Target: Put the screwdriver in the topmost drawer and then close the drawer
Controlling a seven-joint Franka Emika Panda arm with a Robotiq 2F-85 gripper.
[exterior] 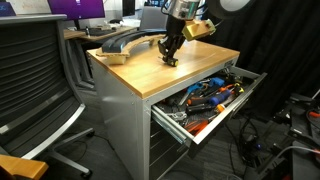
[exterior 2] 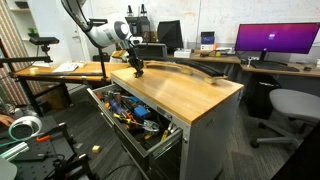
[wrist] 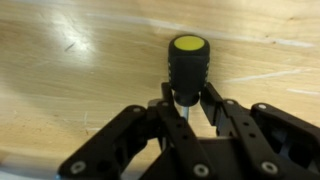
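Note:
Next, my gripper takes the screwdriver (wrist: 188,60) past the worktop's front edge, lowers it toward the topmost drawer's tools and releases, as that drawer stands wide open.
The screwdriver (wrist: 188,60) has a black handle with a yellow cap and lies on the wooden worktop (exterior: 205,68). In the wrist view its thin metal shaft runs between my gripper's (wrist: 190,102) fingers, which are closed against it. In both exterior views my gripper (exterior: 170,58) (exterior 2: 138,70) points down and touches the worktop, and in the first the screwdriver's yellow cap shows at its fingertips. The topmost drawer (exterior: 222,118) (exterior 2: 166,142) is pulled wide open below the worktop's front edge. It is full of several orange, red and blue tools.
A long curved dark part (exterior: 125,42) (exterior 2: 192,70) lies at the back of the worktop. An office chair (exterior: 35,85) stands beside the cabinet. Another chair (exterior 2: 290,108) and a desk with a monitor (exterior 2: 275,40) stand behind. Cables lie on the floor (exterior: 275,145).

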